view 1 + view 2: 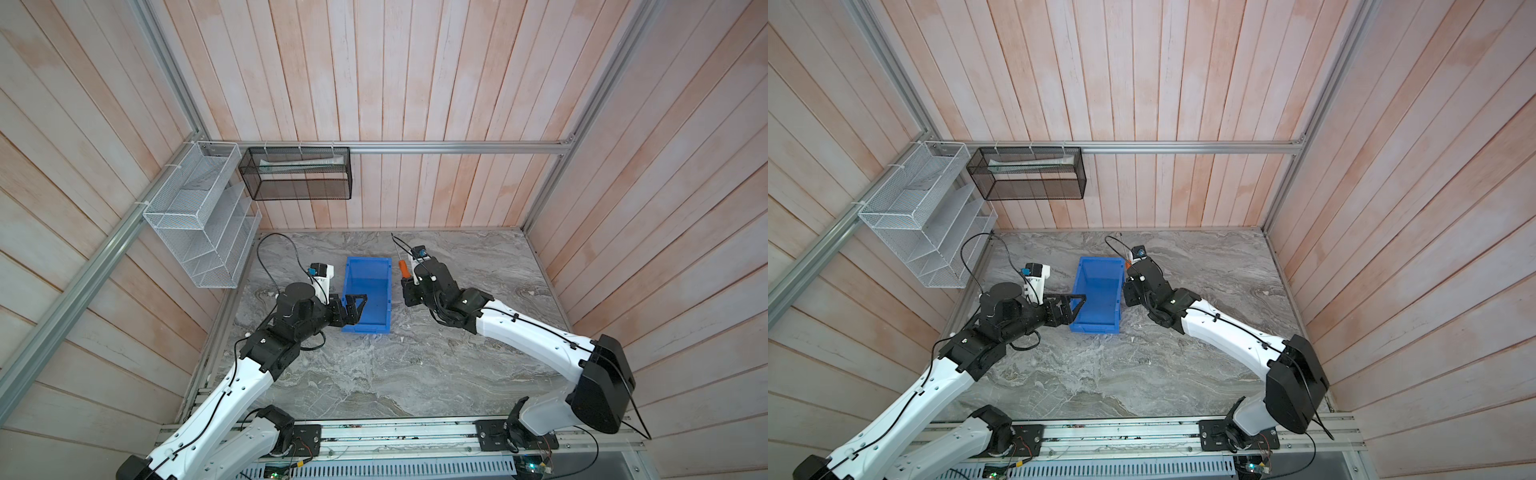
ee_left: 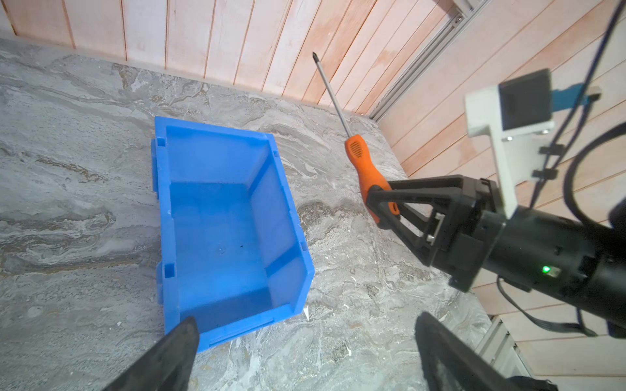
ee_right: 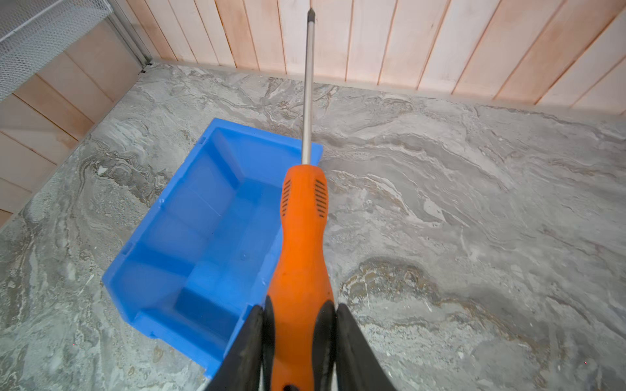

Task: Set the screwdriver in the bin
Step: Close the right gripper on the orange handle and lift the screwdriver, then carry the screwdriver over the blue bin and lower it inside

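The screwdriver (image 1: pixel 404 269) hangs beside the empty bin, so I will swing my right gripper over the bin's nearer side. I will then lower it toward the bottom of the bin and let go of the rear of the handle.
The screwdriver (image 1: pixel 404 269) (image 2: pixel 367 169) (image 3: pixel 301 237) has an orange handle and a thin metal shaft. It hangs in the air beside the bin's right wall, shaft pointing up toward the back wall. My right gripper (image 1: pixel 407 277) (image 2: pixel 381 206) (image 3: pixel 299 315) is shut on the rear of its handle. The blue bin (image 1: pixel 368 261) (image 1: pixel 1100 262) (image 2: pixel 158 189) (image 3: pixel 189 210) stands empty on the marble table, its lower lip toward the front. My left gripper (image 1: pixel 356 305) (image 1: pixel 1077 302) (image 2: pixel 305 335) is open and holds nothing, its fingers at the bin's left wall near the front corner.
A white wire basket (image 1: pixel 195 220) hangs on the left wall. A black mesh basket (image 1: pixel 299 172) hangs from the back rail with a pale tube in it. Wooden plank walls close the table on three sides. Grey marble top (image 1: pixel 415 365) lies in front of the bin.
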